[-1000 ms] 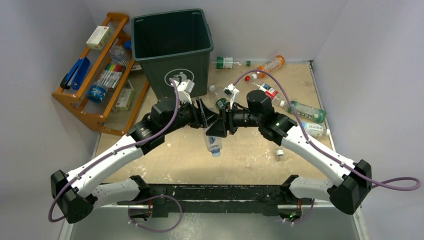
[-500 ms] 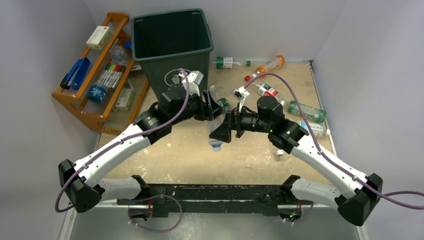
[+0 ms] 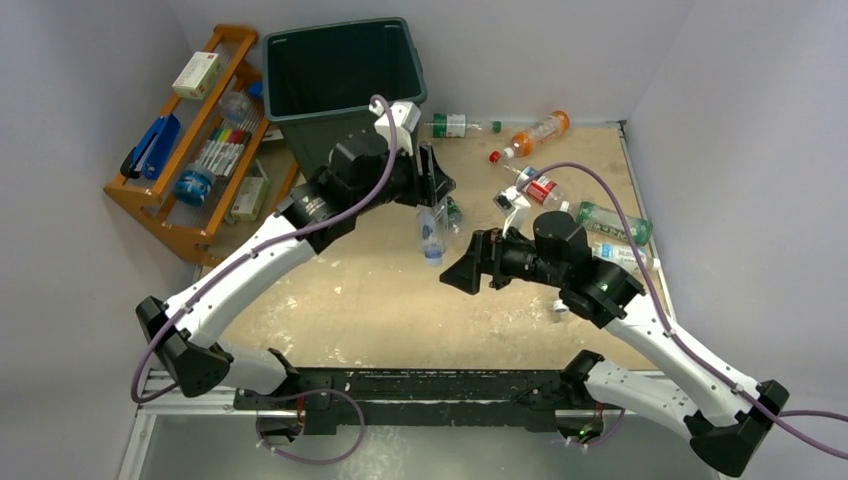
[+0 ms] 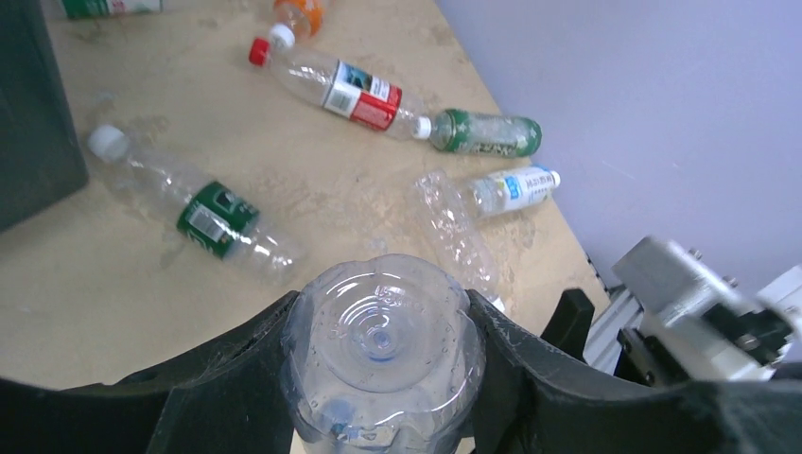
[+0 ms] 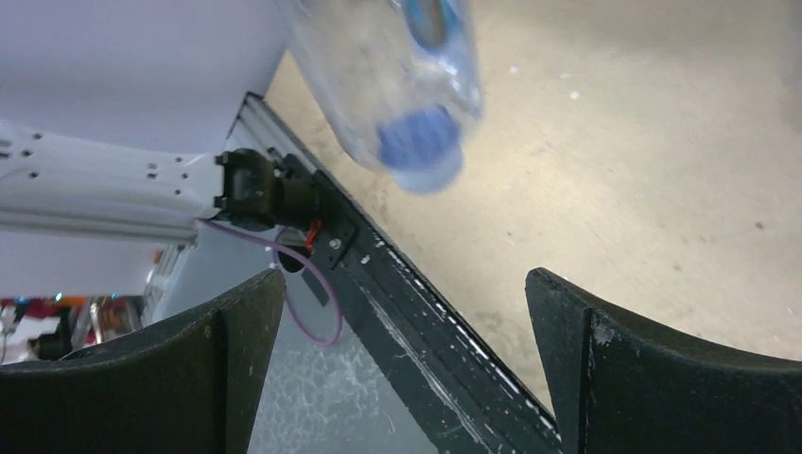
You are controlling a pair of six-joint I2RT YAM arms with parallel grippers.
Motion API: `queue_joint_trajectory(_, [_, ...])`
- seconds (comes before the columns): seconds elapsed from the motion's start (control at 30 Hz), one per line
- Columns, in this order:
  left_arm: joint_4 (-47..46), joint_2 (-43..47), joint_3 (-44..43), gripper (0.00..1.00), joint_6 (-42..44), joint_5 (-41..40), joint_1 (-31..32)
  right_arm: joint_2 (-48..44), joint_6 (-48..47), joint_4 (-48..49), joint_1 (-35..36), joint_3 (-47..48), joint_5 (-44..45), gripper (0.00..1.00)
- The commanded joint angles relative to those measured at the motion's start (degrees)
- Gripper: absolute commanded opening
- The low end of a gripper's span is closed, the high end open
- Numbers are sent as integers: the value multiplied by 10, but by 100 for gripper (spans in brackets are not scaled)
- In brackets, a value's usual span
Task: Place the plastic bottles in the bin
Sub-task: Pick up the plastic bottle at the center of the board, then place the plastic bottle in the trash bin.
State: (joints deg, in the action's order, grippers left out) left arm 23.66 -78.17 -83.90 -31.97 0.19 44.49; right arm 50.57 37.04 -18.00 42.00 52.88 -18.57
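I will next move my left gripper outward and to the left in the top view, over the bin's opening, to release the bottle, which still hangs outside.
My left gripper is shut on a clear plastic bottle that hangs cap down in front of the dark green bin. In the left wrist view the bottle's base fills the gap between the fingers of the left gripper. My right gripper stands open and empty, to the right of and below that bottle. The right wrist view shows the open right gripper and, beyond it, the blurred bottle with its blue cap. Several more bottles lie on the table: a green-labelled one, a red-labelled one and an orange one.
An orange wooden rack with markers and boxes stands left of the bin. A green bottle and a blue-labelled one lie near the right wall. The cap of a lying clear bottle shows beside my right arm.
My right gripper opened, let go of the bottle and drew back to the right. My left arm carried the bottle up and away toward the bin.
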Motion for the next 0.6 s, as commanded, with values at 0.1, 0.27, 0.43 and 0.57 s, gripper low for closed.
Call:
queue_joint_trajectory(0.1, [31,-53,-149,48,45,20,-64,-14,41,-87,2,-11,141,100])
queue_joint_trajectory(0.27, [42,-91,-230,48,53,61,-137,9,39,-103,1,-12,211,100])
queue_joint_trajectory(0.43, [50,-149,-331,48,48,101,-192,56,5,-66,-1,-4,251,100])
queue_joint_trajectory(0.57, [21,-189,-390,49,14,138,-247,128,-37,-44,-17,20,258,100])
